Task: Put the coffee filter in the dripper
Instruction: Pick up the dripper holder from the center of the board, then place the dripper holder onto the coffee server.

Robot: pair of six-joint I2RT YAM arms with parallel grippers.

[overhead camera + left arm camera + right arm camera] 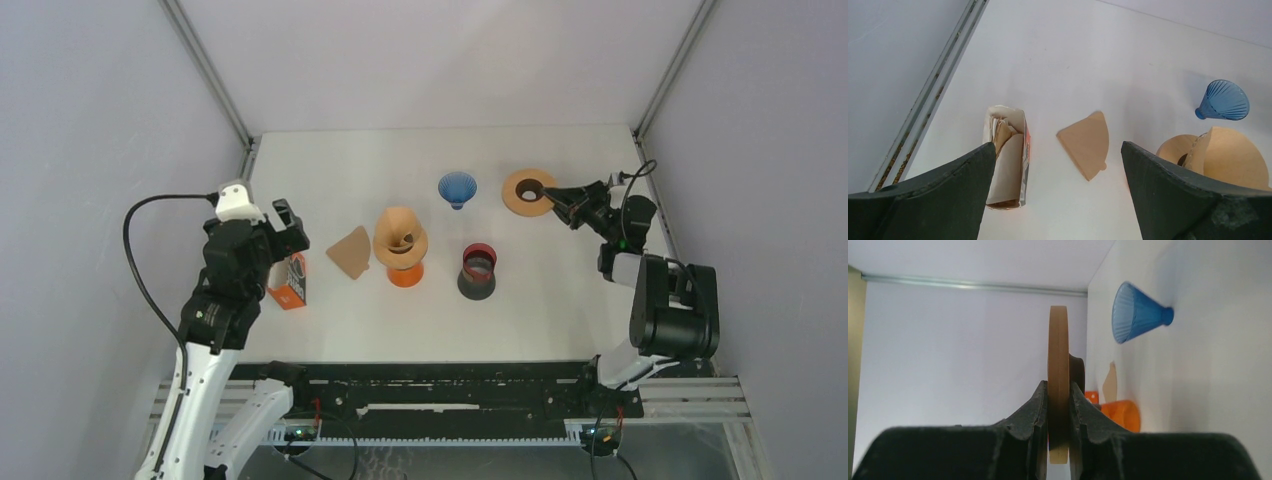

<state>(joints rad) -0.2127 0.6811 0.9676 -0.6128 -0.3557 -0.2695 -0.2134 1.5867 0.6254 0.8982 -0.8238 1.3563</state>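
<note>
My right gripper needs to move back and to the left in the top view next and put the wooden ring onto the cup's red rim, because the cup's opening is bare.
A folded brown coffee filter lies flat on the white table; it also shows in the left wrist view. To its right an orange dripper holds an opened brown filter, seen at the right edge of the left wrist view. A blue glass dripper stands mouth up farther back. My left gripper is open and empty, above the filter box. My right gripper is shut on a wooden ring, gripped at its rim and held off the table.
The orange filter box lies open with more filters inside. A black cup with a red rim stands right of the orange dripper. The blue dripper and orange dripper show past the ring. Walls close in on three sides.
</note>
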